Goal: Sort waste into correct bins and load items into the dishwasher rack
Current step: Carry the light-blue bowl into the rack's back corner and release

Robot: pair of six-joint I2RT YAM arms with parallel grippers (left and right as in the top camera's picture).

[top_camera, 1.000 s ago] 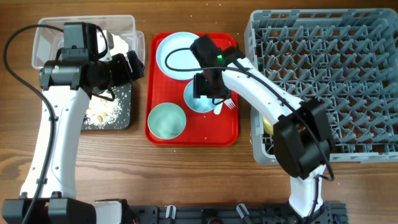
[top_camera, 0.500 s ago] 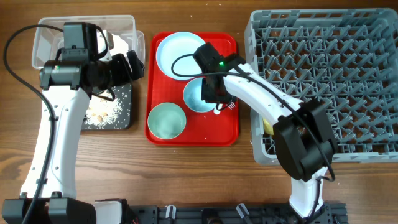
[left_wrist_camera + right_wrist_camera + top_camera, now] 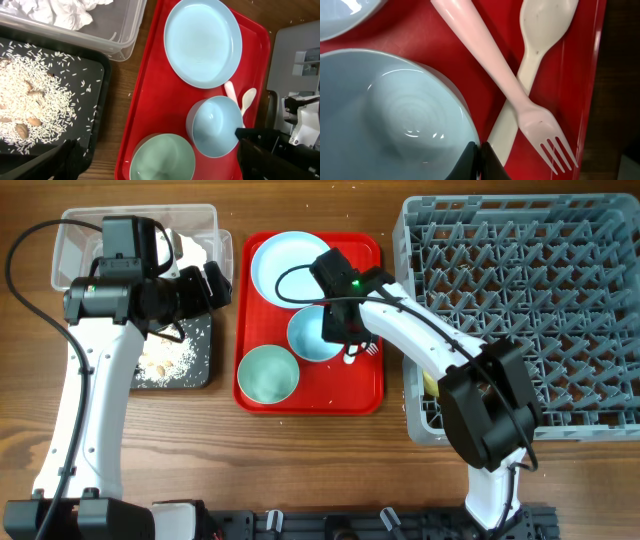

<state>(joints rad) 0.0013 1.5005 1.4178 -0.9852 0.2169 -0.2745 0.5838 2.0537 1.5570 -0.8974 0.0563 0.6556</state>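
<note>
My right gripper will next lift the bowl, tilt it and lower it to the rack's far tray-side corner (image 3: 440,242), which is empty and lies outward of it, to its right in the overhead view.
My right gripper (image 3: 346,332) (image 3: 480,150) is shut on the right rim of the pale blue bowl (image 3: 312,335) (image 3: 395,115), one finger inside and one outside. The bowl sits on the red tray (image 3: 310,400). Beside it, the pale pink fork (image 3: 520,105) lies crossed over the spoon (image 3: 540,30). The pale blue plate (image 3: 283,265) (image 3: 202,42) is behind the bowl, and the pale green bowl (image 3: 267,373) (image 3: 162,157) is in front of it. My left gripper (image 3: 215,283) (image 3: 157,150) hangs open above the tray's left edge. The grey dishwasher rack (image 3: 530,300) stands on the right.
The clear tub (image 3: 130,230) holds crumpled white napkin (image 3: 65,12). In front of it, the black tray (image 3: 175,360) carries rice scraps (image 3: 30,105) with brown bits. Something yellowish (image 3: 429,385) shows in the rack's near left corner under my right arm.
My right gripper has dropped to the blue bowl's right rim and shut on it. The bowl has shifted slightly to the left. The left arm has not moved.
</note>
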